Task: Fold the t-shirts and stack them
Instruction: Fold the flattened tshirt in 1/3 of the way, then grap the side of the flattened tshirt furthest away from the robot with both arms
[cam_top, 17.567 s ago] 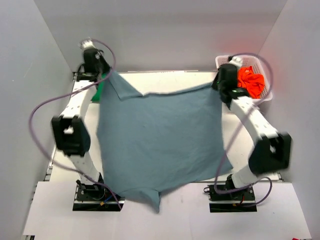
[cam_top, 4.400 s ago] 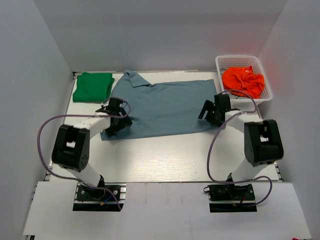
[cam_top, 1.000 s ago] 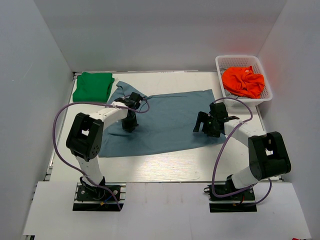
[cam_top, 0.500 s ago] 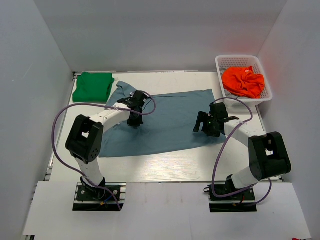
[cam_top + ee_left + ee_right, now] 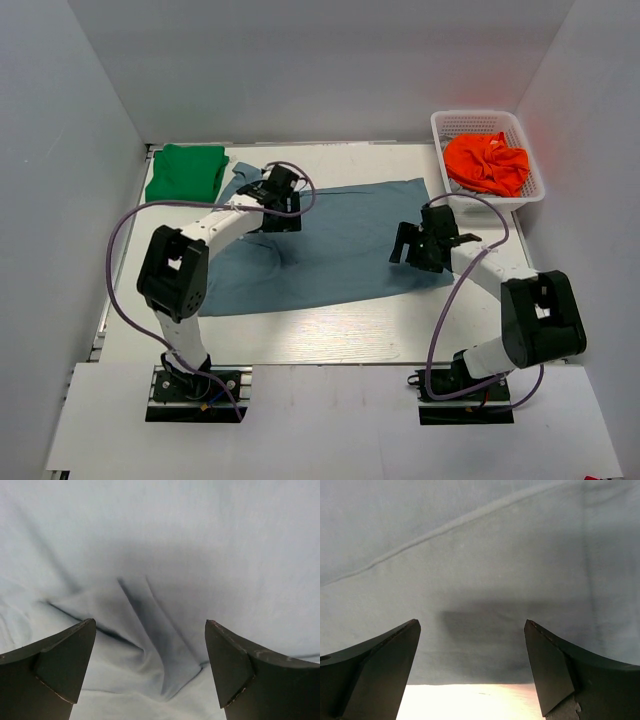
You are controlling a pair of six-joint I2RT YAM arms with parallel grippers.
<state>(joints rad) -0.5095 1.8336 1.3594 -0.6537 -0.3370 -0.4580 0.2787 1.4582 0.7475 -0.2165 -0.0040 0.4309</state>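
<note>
The blue sleeve (image 5: 246, 172) juts out beside the green t-shirt (image 5: 185, 172), outward of my left gripper. The left gripper reaches outward over that sleeve's loose end next, lowers and closes.
The slate-blue t-shirt (image 5: 340, 245) lies spread flat across the middle of the table. My left gripper (image 5: 284, 214) hovers over its upper left part, open. In the left wrist view the gripper (image 5: 150, 625) has a raised crease of blue cloth (image 5: 150, 645) lying loose between its fingers. My right gripper (image 5: 404, 248) is open over the shirt's right edge. The right wrist view shows that gripper (image 5: 471, 624) above the blue cloth's hem, with bare table (image 5: 470, 700) below. The green t-shirt (image 5: 185, 172) sits folded at the back left corner.
A white basket (image 5: 440, 125) holding crumpled orange cloth (image 5: 488, 160) stands at the back right. Grey walls close in the table on three sides. Purple cables loop off both arms.
My left gripper has opened and let go of the blue cloth, after moving toward the middle of the table; a crease stays where it pinched. The right arm has moved down and toward the front.
</note>
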